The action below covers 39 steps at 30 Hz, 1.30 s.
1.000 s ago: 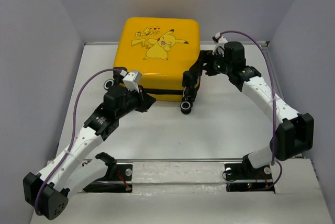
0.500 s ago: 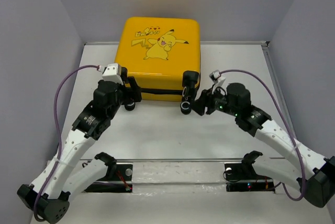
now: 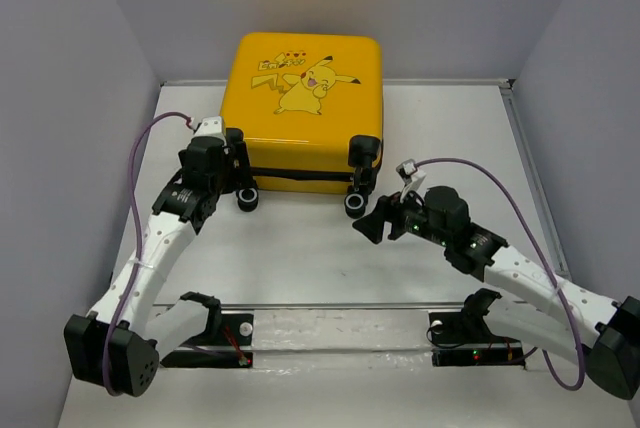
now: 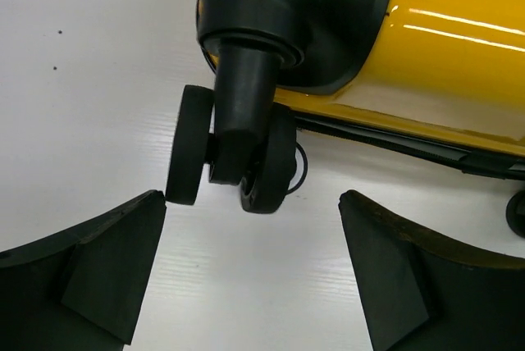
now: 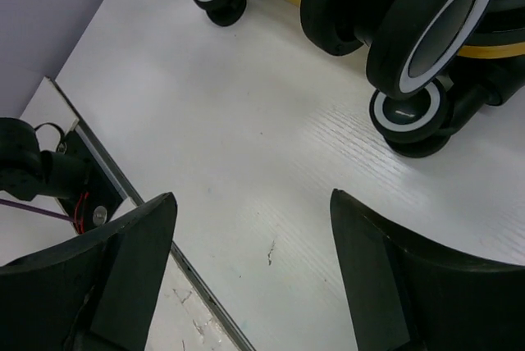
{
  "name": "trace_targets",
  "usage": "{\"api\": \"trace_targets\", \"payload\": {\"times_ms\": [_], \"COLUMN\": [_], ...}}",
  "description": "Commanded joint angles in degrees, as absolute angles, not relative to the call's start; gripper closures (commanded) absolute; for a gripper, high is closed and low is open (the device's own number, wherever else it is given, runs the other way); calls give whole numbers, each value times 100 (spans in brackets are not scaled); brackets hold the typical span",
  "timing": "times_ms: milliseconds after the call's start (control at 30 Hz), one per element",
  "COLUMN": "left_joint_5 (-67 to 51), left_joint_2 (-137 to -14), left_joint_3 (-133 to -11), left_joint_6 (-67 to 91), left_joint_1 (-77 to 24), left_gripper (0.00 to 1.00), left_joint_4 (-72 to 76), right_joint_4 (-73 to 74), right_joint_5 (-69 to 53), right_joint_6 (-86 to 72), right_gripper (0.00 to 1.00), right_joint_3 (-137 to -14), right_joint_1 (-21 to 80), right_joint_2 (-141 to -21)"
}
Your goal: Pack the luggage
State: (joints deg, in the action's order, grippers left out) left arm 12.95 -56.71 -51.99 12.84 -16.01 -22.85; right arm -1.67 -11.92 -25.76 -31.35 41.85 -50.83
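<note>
I will move my left gripper outward until its open fingers are around the black caster wheel just beyond them, then close.
The luggage (image 3: 305, 98) is a yellow hard-shell suitcase with a cartoon on its lid, lying flat and closed at the back middle of the white table. My left gripper (image 3: 240, 170) hovers open at its front left corner. In the left wrist view the black caster wheel (image 4: 234, 154) sits just beyond the empty left gripper (image 4: 252, 197), below the yellow shell (image 4: 459, 47). My right gripper (image 3: 370, 218) stands open and empty on the near side of the front right wheel (image 3: 354, 205). The right wrist view shows that gripper (image 5: 252, 195) over bare table, with the white-rimmed wheels (image 5: 408, 113) ahead to the right.
Grey walls (image 3: 70, 148) close in the table on the left, back and right. A metal rail (image 3: 340, 306) with both arm bases runs along the near edge. Its strip (image 5: 123, 195) shows at the left of the right wrist view.
The left gripper has opened and shifted left to the front left wheel. The right arm has drawn back from the suitcase's right side to the table in front of the right wheel.
</note>
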Motion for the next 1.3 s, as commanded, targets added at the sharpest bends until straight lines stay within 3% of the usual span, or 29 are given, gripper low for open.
{"api": "trace_targets", "payload": {"times_ms": [0, 100, 200, 233, 300, 433, 567, 700, 900, 1267], "left_joint_5": [889, 792, 695, 660, 563, 431, 343, -543, -1923, -1916], "left_joint_2": [-5976, -6248, -6459, -6486, -6504, -6478, -6416, -6197, -5766, -4993], "left_joint_3": [-5449, -5580, -5616, -5573, -5468, -5397, -5300, -5142, -4606, -4623], "left_joint_6": [1064, 994, 976, 993, 1028, 1116, 1169, 1466, 2170, 2109], "left_joint_1": [-1503, -1450, -1450, -1450, -1433, -1398, -1380, -1380, -1389, -1389], "left_gripper": [1, 4, 16, 25, 34, 73, 94, 94, 94, 94], "left_joint_4": [-1847, -1732, -1653, -1609, -1486, -1424, -1345, -1047, -370, -738], "right_joint_4": [-703, -791, -1001, -1072, -1379, -2010, -2495, -2952, -4559, -6414], "right_joint_5": [-1011, -915, -800, -756, -633, -414, 176, 1130, 2196, 3138], "right_joint_6": [-2672, -2698, -2742, -2751, -2768, -2847, -2962, -2866, -2357, -1652], "right_gripper": [19, 19, 24, 26, 32, 42, 45, 39, 44, 51], "right_joint_3": [-2962, -2813, -2594, -2549, -2400, -2250, -2039, -1846, -1521, -1766], "right_joint_1": [4350, 4411, 4465, 4465, 4465, 4465, 4465, 4465, 4465, 4184], "right_joint_2": [-5150, -5115, -5133, -5176, -5264, -5580, -5669, -5713, -6090, -7443]}}
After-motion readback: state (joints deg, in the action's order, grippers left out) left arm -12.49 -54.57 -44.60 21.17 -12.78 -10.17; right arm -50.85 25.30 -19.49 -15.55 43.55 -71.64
